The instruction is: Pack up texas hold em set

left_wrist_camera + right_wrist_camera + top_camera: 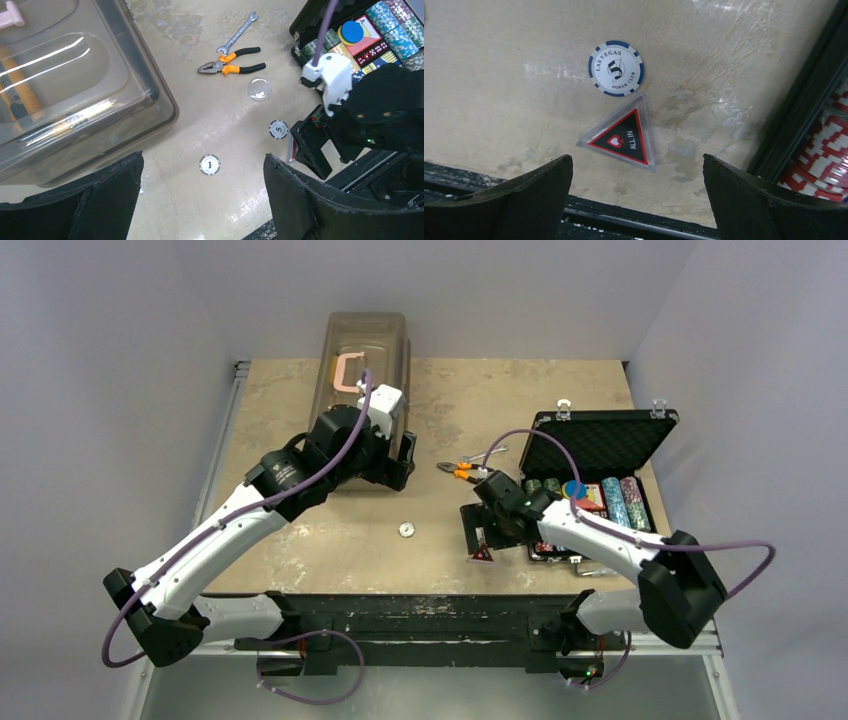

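Observation:
My right gripper moves down away from the case (600, 443) next until its fingers straddle the triangle token (482, 554).
The black case (600, 443) lies open at the right, with rows of poker chips (617, 502), a blue round button (352, 31) and red dice (374, 51) inside. My right gripper (636, 157) is open, low over the table just left of the case. The red-edged black triangle token (623, 137) marked ALL IN lies flat just beyond its fingertips. A blue-edged "5" chip (616, 68) lies past the token. A "1" chip (209, 164) lies alone mid-table, and a clear round button (259, 89) lies near the pliers. My left gripper (202, 157) hangs open high over the table, empty.
A translucent brown box (365, 360) with a pink handle stands at the back left, close beside my left arm. Orange-handled pliers (230, 65) and a wrench (237, 34) lie mid-table left of the case. The table's front edge (634, 215) runs right under my right gripper.

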{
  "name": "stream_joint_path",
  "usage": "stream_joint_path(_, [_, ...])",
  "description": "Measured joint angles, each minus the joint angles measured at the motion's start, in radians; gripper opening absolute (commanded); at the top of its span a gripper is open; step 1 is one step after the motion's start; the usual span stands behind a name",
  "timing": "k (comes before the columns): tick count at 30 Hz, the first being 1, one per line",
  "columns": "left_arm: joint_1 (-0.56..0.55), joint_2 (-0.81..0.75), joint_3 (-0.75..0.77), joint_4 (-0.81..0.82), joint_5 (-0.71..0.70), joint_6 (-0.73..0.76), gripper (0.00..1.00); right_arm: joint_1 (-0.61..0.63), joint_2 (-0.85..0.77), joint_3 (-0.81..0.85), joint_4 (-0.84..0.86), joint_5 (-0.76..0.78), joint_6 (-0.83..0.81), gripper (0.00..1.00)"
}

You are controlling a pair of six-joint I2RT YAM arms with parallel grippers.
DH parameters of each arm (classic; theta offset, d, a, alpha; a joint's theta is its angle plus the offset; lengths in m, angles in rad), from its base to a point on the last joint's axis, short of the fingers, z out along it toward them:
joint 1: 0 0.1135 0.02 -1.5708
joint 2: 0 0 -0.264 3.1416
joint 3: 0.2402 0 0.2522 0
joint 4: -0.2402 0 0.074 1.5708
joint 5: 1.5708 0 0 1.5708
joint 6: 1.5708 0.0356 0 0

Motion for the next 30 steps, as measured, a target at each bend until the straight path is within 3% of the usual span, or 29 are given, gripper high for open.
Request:
stream_joint_path(10, [-0.016,-0.004,0.000,0.000,-0.007,0.000,0.86,0.000,0.220,0.040,-0.009,-0.088,-0.081,0.99])
stream_joint_path(19, [-0.017,-0.015,0.000,0.000,-0.009,0.002,0.86,0.006,0.230,0.041,-0.004,-0.132,-0.107,0.99])
stream_joint_path(30, [-0.017,-0.017,0.000,-0.001,-0.008,0.003,0.86,0.071,0.253,0.060,-0.003,-0.080,-0.088,0.88])
